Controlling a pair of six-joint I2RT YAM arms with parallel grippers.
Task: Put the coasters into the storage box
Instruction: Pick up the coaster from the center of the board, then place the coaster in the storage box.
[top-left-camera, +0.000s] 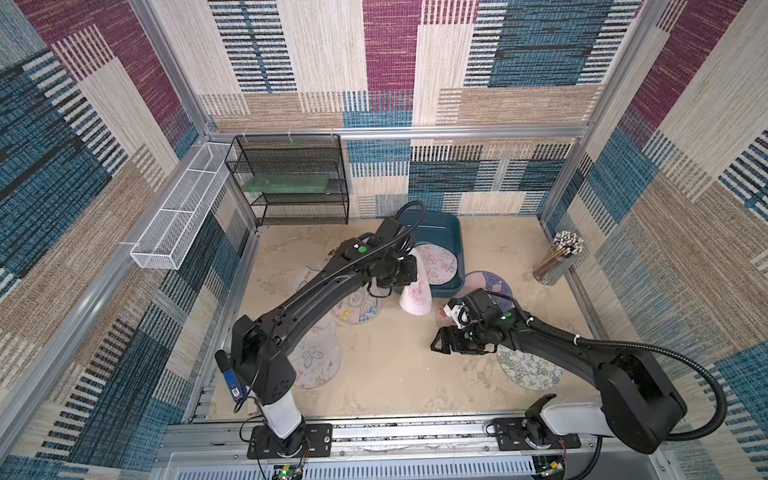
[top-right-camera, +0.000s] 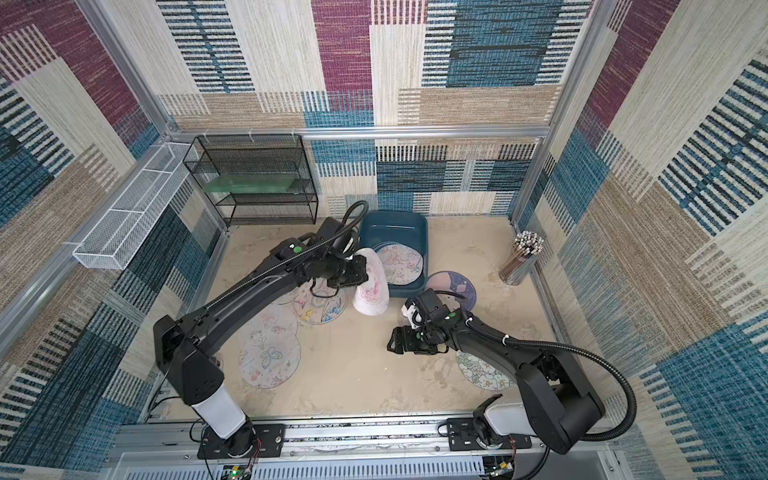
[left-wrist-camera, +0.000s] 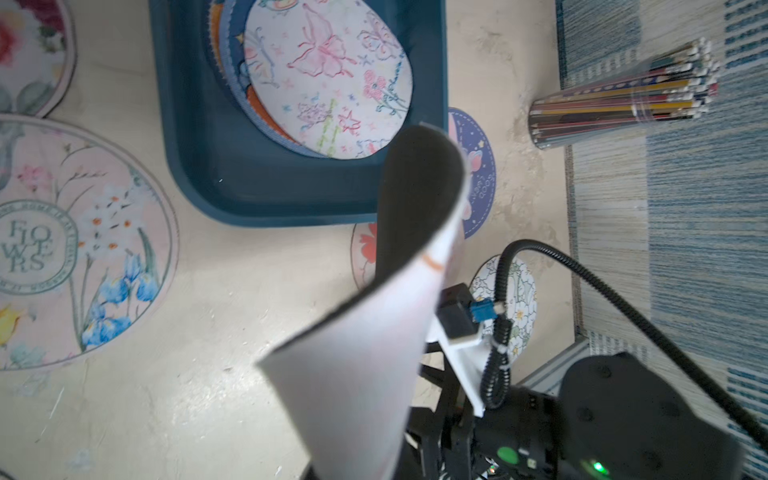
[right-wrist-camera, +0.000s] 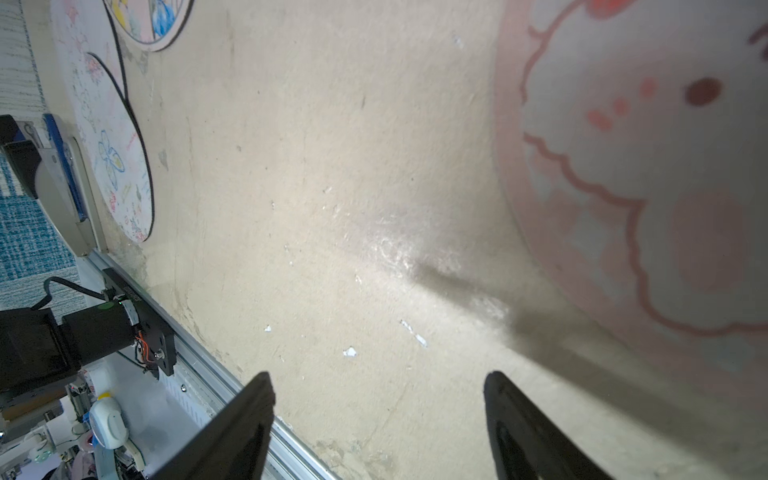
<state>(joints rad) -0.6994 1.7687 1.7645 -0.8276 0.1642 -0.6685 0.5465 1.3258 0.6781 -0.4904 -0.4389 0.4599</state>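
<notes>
I will next move my left gripper outward and down over the box's butterfly coaster (top-left-camera: 437, 263) (left-wrist-camera: 329, 80), below and outward of it, and release there, as the held coaster hangs outside.
My left gripper (top-left-camera: 409, 266) is shut on a whitish coaster (top-left-camera: 415, 293) (top-right-camera: 371, 286) with a pink print that hangs curled, its black back (left-wrist-camera: 419, 195) showing, just outside the near left corner of the teal storage box (top-left-camera: 451, 226) (top-right-camera: 417, 220) (left-wrist-camera: 249, 199). The left jaws are hidden behind it in the left wrist view. A butterfly coaster (top-left-camera: 436, 264) (left-wrist-camera: 328, 79) lies on top of others inside the box. My right gripper (top-left-camera: 438, 345) (right-wrist-camera: 376, 378) stands open and empty low over bare table, with the hanging coaster (right-wrist-camera: 644, 166) off to one side of it.
Loose coasters lie on the table: a "Flowers" one (top-left-camera: 357, 309) (left-wrist-camera: 79, 241), a butterfly one (top-left-camera: 316, 361), a white-blossom one (top-left-camera: 528, 368) and a blue one (top-left-camera: 490, 286). A cup of pencils (top-left-camera: 559, 257) stands right. A black wire rack (top-left-camera: 291, 178) and white mesh tray (top-left-camera: 178, 216) are back left.
</notes>
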